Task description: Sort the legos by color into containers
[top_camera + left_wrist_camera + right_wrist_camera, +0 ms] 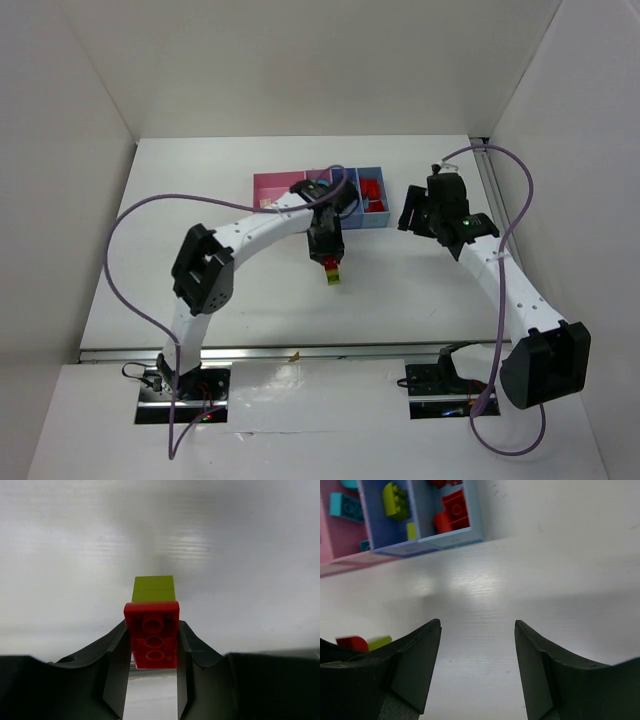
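I will move my left gripper outward next and let go over the red legos' bin, because that bin is outward of my gripper and to its right in the top view.
My left gripper is shut on a stacked lego: a red brick with a yellow-green brick joined at its far end. It holds the stack just in front of the row of containers. In the right wrist view the stack shows at the lower left as a red brick and a yellow-green brick. My right gripper is open and empty over the bare table, right of the bins. The right blue bin holds red legos; the other blue bin holds yellow-green legos.
Cyan legos lie in a pink bin. The left arm partly hides the middle bins in the top view. White walls stand at the table's left, back and right. A purple cable loops off each arm.
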